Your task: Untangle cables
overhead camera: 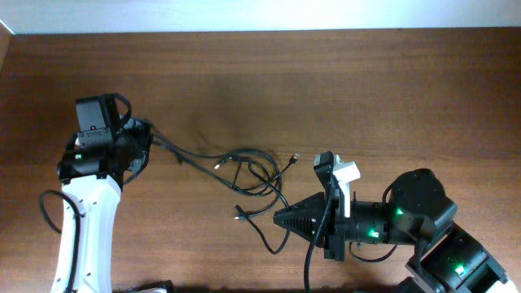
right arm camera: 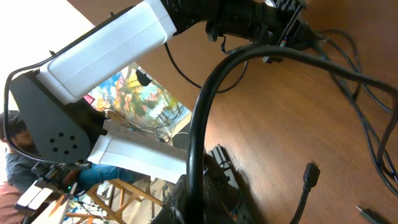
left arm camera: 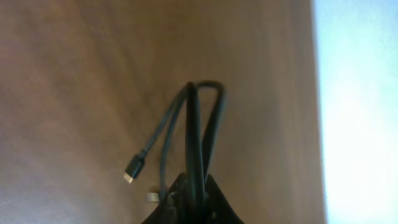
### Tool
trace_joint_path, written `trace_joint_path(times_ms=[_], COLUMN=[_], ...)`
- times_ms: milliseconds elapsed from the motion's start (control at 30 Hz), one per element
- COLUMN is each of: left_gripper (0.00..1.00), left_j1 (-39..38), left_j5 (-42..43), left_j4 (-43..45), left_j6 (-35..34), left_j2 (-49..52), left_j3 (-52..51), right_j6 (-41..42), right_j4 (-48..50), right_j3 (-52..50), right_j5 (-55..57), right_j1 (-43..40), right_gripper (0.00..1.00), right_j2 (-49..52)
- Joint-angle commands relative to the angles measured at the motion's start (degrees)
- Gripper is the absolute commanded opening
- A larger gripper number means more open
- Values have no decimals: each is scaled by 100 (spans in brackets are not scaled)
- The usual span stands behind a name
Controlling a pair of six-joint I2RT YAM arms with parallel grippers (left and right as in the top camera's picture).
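The coiled tangle (overhead camera: 265, 181) (right arm camera: 380, 155) lies below and outward, so next my right gripper will go down and outward, tilt its fingers down toward the tangle and release the cable there.
Several thin black cables (overhead camera: 252, 169) lie in a loose tangle mid-table, with metal-tipped plugs sticking out (overhead camera: 295, 157). My left gripper (overhead camera: 149, 140) is at the tangle's left end, shut on cable strands that loop out ahead of it in the left wrist view (left arm camera: 194, 124). A loose plug (left arm camera: 132, 169) lies beside the jaws (left arm camera: 189, 202). My right gripper (overhead camera: 278, 218) points left at the tangle's lower right. In the right wrist view its jaws (right arm camera: 200, 196) are shut on a cable (right arm camera: 205, 112) that arches up and over to the right. Another plug (right arm camera: 311, 172) lies nearby.
The brown wooden table (overhead camera: 366, 89) ends at a far edge along the top of the overhead view. In the left wrist view the table edge (left arm camera: 314, 112) runs down the right side. The left arm's white link (right arm camera: 112, 53) fills the upper right wrist view.
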Motion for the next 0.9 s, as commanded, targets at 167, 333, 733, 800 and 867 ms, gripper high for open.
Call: trace_joint_path(times_ms=[167, 333, 733, 800, 867], left_gripper=[5, 3, 0, 0, 0], left_j1=[-13, -20, -24, -24, -24], left_j5=[-868, 52, 898, 898, 898], left_j4=[-1541, -1530, -1399, -1399, -1408], left_j6=[625, 1569, 2190, 2109, 2109], left_j2=[238, 507, 507, 507, 507], left_j3=[35, 35, 35, 35, 35], right_j6=[13, 9, 13, 15, 501], right_j4=[-1486, -1458, -1495, -1484, -1392], right_j3=[35, 35, 35, 35, 35], right_j5=[2975, 3458, 2874, 2802, 2649], right_j1=[15, 15, 15, 15, 17], right_gripper=[4, 78, 99, 99, 99], right_j2=[201, 1746, 2236, 2618, 3276])
